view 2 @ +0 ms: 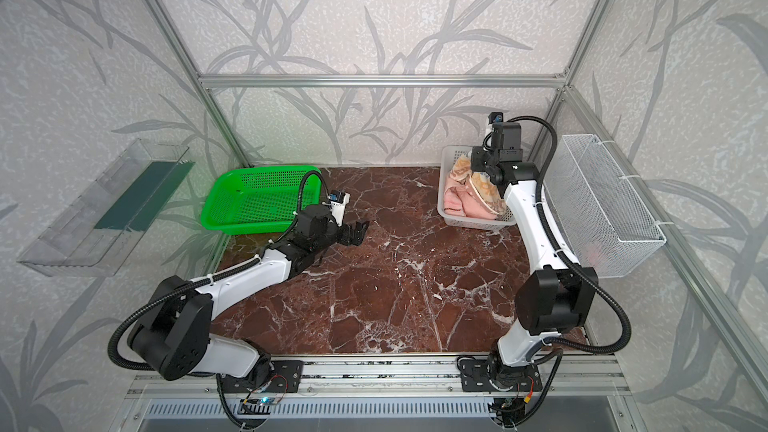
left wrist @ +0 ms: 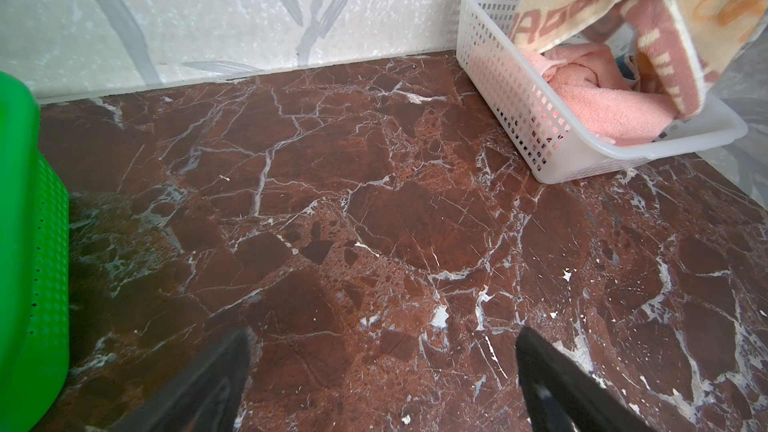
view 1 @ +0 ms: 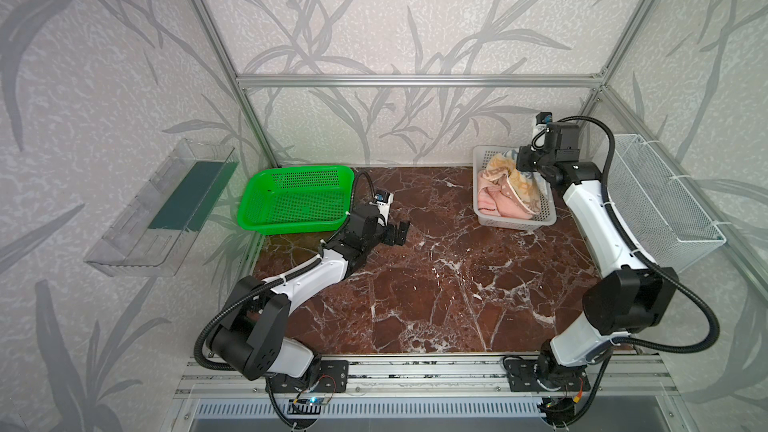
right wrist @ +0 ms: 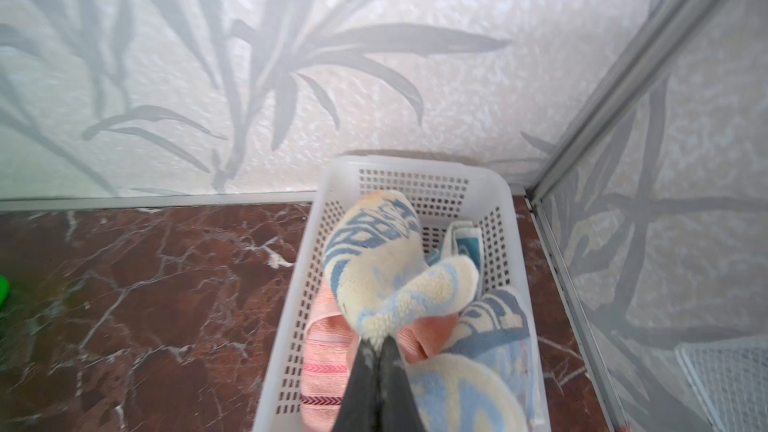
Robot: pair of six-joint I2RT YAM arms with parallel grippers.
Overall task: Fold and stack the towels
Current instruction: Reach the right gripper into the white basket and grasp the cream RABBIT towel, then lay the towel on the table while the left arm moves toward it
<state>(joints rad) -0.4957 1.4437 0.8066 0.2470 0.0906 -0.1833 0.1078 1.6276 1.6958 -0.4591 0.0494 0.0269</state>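
My right gripper is still above the white basket and the bare marble is between the baskets, so next it will swing toward the green basket and down to release the cream towel.
My right gripper [right wrist: 376, 340] is shut on a bunched fold of the cream towel [right wrist: 382, 268] with blue and orange letters. The towel hangs lifted over the white basket [right wrist: 415, 164] at the back right, seen in both top views [view 1: 507, 176] [view 2: 478, 184]. The pink towel [right wrist: 324, 351] lies crumpled in the basket beneath it [view 1: 494, 205]. A strip of teal-and-white cloth [right wrist: 467, 243] shows at the basket's far side, mostly hidden. My left gripper [view 1: 399, 232] stands open and empty just over the marble table [left wrist: 374, 201], beside the green basket.
An empty green basket [view 1: 291, 201] sits at the back left. A white wire basket [view 1: 656, 197] hangs on the right wall and a clear plastic tray [view 1: 158, 209] on the left wall. Metal frame posts stand at the back corners.
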